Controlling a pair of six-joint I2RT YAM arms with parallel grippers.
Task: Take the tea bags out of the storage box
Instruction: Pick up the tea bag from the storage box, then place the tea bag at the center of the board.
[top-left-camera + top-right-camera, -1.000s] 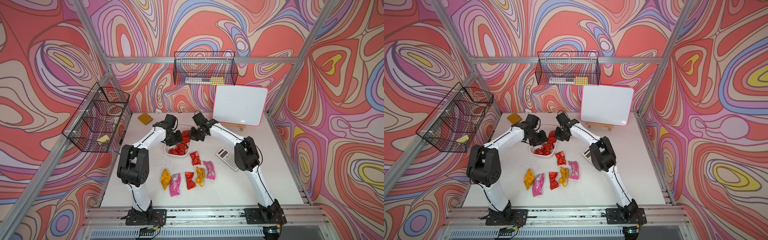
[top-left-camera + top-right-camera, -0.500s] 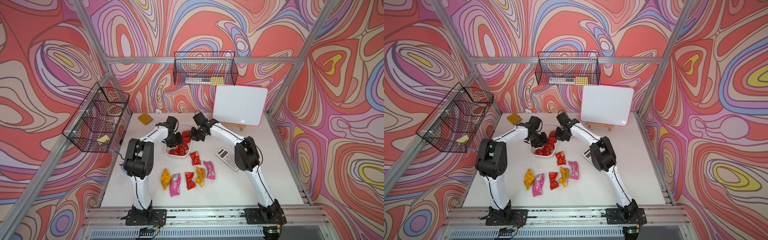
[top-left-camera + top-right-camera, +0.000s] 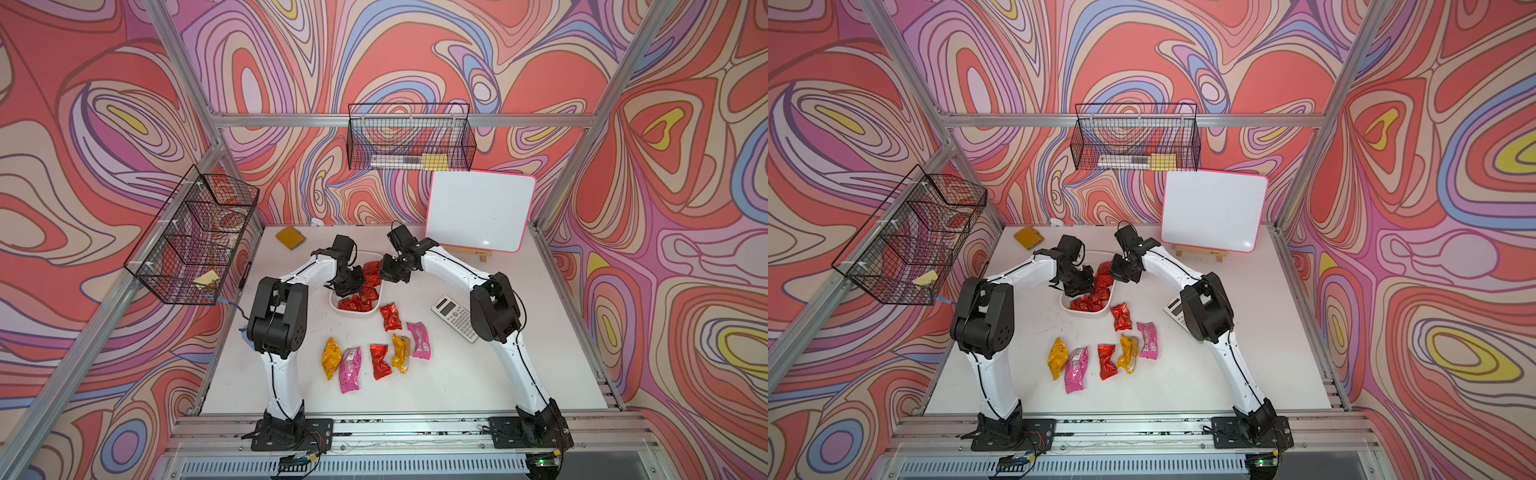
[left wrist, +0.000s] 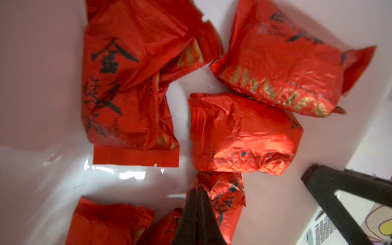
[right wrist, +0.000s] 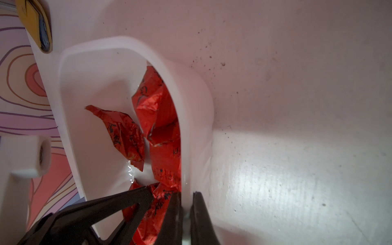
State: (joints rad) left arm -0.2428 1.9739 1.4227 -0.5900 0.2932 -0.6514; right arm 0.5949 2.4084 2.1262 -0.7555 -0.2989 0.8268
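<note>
My left gripper is going to rise clear of the box [image 3: 355, 314] next, move back, go down and release on the bare tabletop by the end orange tea bag.
The white storage box [image 3: 355, 314] [image 3: 1084, 312] sits mid-table with several red tea bags [image 3: 356, 303] [image 4: 244, 131] inside. My left gripper [image 3: 353, 286] [image 4: 197, 194] reaches down into the box, its jaws shut on the corner of a red tea bag [image 4: 227, 201]. My right gripper [image 3: 384, 276] [image 5: 186, 201] is shut on the box's wall [image 5: 186, 127], one finger inside and one outside. Several more tea bags lie on the table in front of the box: red [image 3: 390, 316], pink [image 3: 419, 340], orange [image 3: 331, 358].
A calculator [image 3: 455, 318] lies right of the loose tea bags. A whiteboard [image 3: 480, 216] leans at the back right and a mustard pad [image 3: 291, 238] lies at the back left. Wire baskets hang on the back wall [image 3: 409, 137] and the left wall [image 3: 195, 237].
My left gripper has gone from partly open to shut inside the box, and the left arm's elbow has swung in toward the table. The right arm has stayed put.
</note>
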